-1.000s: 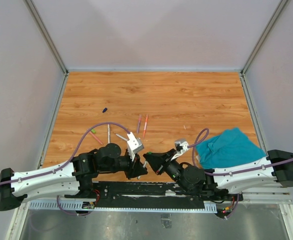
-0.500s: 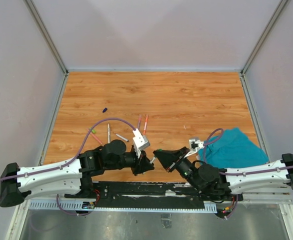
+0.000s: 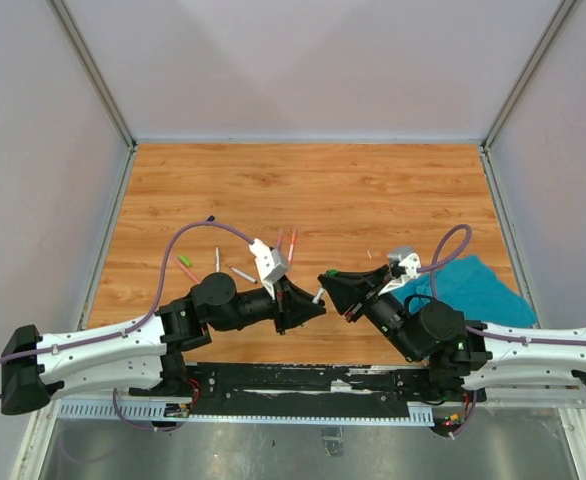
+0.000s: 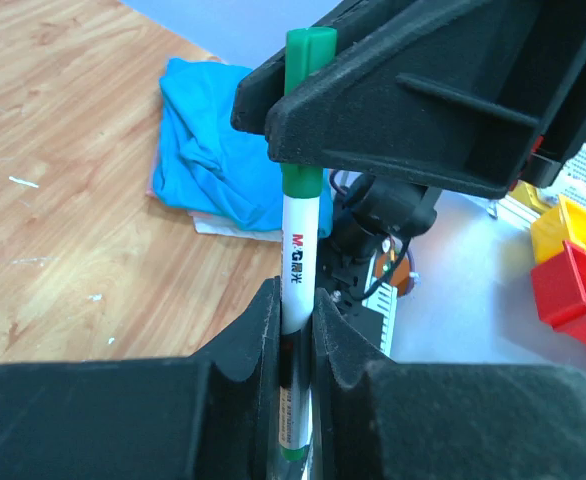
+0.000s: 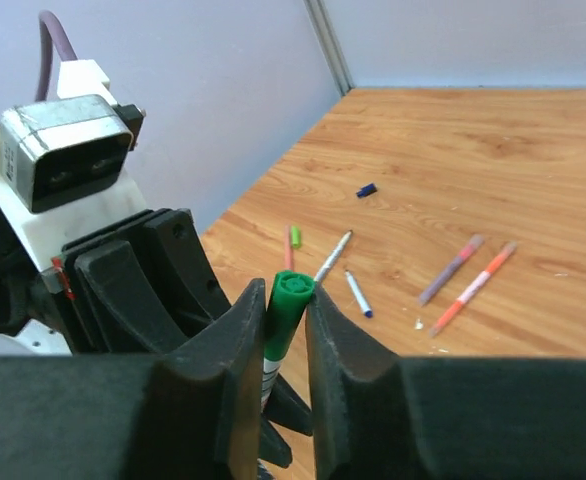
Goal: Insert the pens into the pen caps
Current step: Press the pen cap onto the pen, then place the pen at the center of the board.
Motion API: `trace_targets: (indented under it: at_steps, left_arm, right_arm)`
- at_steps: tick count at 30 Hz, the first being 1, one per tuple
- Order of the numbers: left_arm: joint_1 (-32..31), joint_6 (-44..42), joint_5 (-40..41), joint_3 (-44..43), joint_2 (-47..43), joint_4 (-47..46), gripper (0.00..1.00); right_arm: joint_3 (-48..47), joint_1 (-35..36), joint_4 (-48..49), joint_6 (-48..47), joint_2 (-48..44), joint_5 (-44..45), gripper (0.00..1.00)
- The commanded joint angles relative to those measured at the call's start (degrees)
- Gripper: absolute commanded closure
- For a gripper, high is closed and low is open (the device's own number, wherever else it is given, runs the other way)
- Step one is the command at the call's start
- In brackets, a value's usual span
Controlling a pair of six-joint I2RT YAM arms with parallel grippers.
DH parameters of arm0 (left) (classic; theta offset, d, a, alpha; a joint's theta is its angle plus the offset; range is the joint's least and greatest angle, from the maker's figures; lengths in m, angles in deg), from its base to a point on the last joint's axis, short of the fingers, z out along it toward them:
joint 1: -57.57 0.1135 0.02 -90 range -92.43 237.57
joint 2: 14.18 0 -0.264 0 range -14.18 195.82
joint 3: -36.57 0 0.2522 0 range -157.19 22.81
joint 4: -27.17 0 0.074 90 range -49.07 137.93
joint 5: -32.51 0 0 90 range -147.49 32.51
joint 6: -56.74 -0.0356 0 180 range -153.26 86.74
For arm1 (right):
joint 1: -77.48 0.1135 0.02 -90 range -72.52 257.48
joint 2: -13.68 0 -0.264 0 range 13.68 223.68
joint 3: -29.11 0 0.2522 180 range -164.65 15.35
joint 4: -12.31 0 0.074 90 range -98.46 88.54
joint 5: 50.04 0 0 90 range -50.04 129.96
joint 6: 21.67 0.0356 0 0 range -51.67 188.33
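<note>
My left gripper swings the capped pen outward to the bare wood (image 3: 306, 257) beside the orange pen next, holds it level, lowers it and lets it go.
A green-ended pen (image 4: 296, 260) with a white barrel is clamped in my left gripper (image 4: 295, 300). Its green pen cap (image 5: 288, 305) sits on the pen's far end, with my right gripper (image 5: 288, 292) shut around it. The two grippers meet tip to tip above the table's near middle, left gripper (image 3: 306, 305) and right gripper (image 3: 330, 283). Other pens lie loose: a purple one (image 5: 451, 270), an orange one (image 5: 475, 286), a grey one (image 5: 333, 256), a blue-tipped one (image 5: 357, 293) and a pink one (image 5: 289, 262). A dark blue cap (image 5: 366, 189) lies alone further back.
A teal cloth (image 3: 463, 290) lies crumpled at the right near edge, beside my right arm. A small green cap (image 3: 185, 261) rests at the left by the pink pen. Red (image 4: 573, 290) and yellow (image 4: 573, 225) bins stand off the table.
Both grippers have risen and moved away from the bases, still joined on the green pen. The left wrist has swung right, and the right arm has stretched forward.
</note>
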Motion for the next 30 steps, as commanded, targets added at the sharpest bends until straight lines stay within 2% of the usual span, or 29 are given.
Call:
trace_targets:
  at_steps: [1,8,15,18,20,23,30]
  left_arm:
    - [2.4,2.4,7.3,0.4,-1.3,-12.9,1.0]
    - [2.4,3.6,9.7,5.1,-3.8,-10.7,0.99]
    - [2.4,2.9,12.6,8.9,-10.7,-7.7,1.0]
    - [2.4,1.4,11.7,9.7,-13.1,-6.7,0.99]
    - [2.4,0.3,10.7,10.0,-14.5,-6.3,0.99]
    - [2.4,-1.3,8.7,9.9,-15.2,-6.1,1.0]
    - [2.4,-2.3,6.7,9.7,-14.4,-6.9,0.99]
  right_arm:
    - [-3.8,-1.6,-14.2,-12.2,2.7,-3.5,0.75]
    - [-7.3,-2.0,-13.8,-18.3,0.3,-7.7,0.51]
    - [-3.4,-2.0,-19.2,-18.1,-6.1,-6.6,0.41]
    - [-2.2,-2.1,-21.7,-18.5,-7.8,-3.4,0.32]
    - [-2.1,-3.0,-23.1,-18.4,-8.6,-3.1,0.29]
    - [-3.8,-7.6,-27.8,-16.2,-7.6,-6.3,0.29]
    - [-4.8,-25.1,-30.1,-8.7,-3.6,-27.0,0.29]
